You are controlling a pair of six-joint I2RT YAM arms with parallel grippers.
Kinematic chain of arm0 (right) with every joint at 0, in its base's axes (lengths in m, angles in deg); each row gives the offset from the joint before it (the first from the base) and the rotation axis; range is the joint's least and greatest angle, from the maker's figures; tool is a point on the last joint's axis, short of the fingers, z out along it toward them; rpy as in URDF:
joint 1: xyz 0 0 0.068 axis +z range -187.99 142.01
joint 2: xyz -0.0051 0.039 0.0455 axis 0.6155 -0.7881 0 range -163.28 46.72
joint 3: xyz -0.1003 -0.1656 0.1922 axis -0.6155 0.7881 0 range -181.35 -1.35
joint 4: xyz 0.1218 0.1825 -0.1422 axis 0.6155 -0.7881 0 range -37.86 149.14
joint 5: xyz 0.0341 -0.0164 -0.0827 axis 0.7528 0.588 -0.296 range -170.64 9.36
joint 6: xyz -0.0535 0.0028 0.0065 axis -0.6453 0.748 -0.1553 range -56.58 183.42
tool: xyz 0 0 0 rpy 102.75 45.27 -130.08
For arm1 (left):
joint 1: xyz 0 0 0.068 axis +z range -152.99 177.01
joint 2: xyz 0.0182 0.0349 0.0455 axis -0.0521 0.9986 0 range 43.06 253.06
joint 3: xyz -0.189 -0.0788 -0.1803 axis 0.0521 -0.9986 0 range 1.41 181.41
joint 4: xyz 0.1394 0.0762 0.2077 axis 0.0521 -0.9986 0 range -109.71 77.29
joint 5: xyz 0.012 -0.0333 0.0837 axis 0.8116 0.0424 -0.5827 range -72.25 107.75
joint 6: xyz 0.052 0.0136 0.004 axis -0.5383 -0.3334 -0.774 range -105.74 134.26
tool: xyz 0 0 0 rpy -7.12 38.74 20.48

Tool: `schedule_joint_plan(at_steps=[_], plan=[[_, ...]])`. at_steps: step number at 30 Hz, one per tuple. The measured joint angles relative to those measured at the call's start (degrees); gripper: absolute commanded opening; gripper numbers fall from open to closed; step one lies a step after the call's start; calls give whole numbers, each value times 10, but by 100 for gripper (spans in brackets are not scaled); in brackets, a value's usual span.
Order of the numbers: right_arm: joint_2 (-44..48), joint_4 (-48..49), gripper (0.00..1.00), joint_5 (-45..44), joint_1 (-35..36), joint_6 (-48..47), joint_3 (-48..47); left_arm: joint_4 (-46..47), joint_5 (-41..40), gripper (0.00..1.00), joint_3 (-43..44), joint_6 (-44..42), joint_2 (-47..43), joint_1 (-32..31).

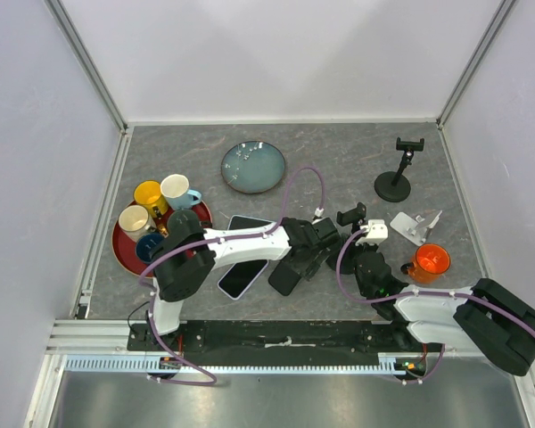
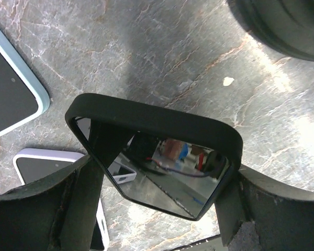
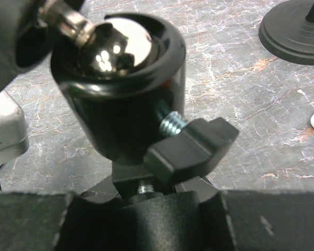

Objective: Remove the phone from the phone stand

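The phone is already clear, and my right gripper holds the stand by its stem. Next I need to move the stand outward onto the bare tabletop [image 1: 335, 203] beside the clamp and let it go.
A black phone [image 1: 285, 275] with a glossy dark screen is gripped by its two long edges in my left gripper [image 1: 305, 256], just above the grey table. In the left wrist view the phone [image 2: 162, 157] sits between my fingers [image 2: 68, 209], tilted and clear of any clamp. The black phone stand [image 1: 352, 215] stands to the phone's right, its clamp apart from the phone. My right gripper [image 1: 367, 260] is shut on the stand's stem. In the right wrist view my gripper [image 3: 162, 209] holds just below the stand's ball joint [image 3: 120, 78] and its thumbscrew [image 3: 191, 149].
Two more phones lie by my left arm: a light-blue-cased one [image 1: 247, 229] and a white-cased one [image 1: 241, 279]. A second black stand [image 1: 395, 174], a white stand [image 1: 415, 226] and an orange cup [image 1: 428, 261] are to the right. A red tray [image 1: 120, 242] of mugs and a blue plate [image 1: 252, 167] are to the left and behind.
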Motion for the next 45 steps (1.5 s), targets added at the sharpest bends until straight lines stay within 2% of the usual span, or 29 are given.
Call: schedule_joint_plan(at_steps=[7,9,13,16,25,28,36,40,45], plan=[[0,0,0,0,0,0,0,-16,-3,51,3,0,9,0],[0,0,0,0,0,0,0,-16,-3,52,3,0,11,0],[0,0,0,0,0,0,0,-17,-3,68,4,0,12,0],[0,0,0,0,0,0,0,-18,-1,76,4,0,12,0],[3,-4,0,0,-1,0,0,-19,1,94,5,1,12,0],[4,-5,0,0,-1,0,0,-15,4,98,6,1,12,0],[6,-8,0,0,-1,0,0,-5,6,98,5,2,1,4],[6,-8,0,0,-2,-1,0,19,16,98,-21,4,-61,21],[-4,-2,0,-1,-2,-15,-1,48,18,98,-62,4,-181,79]])
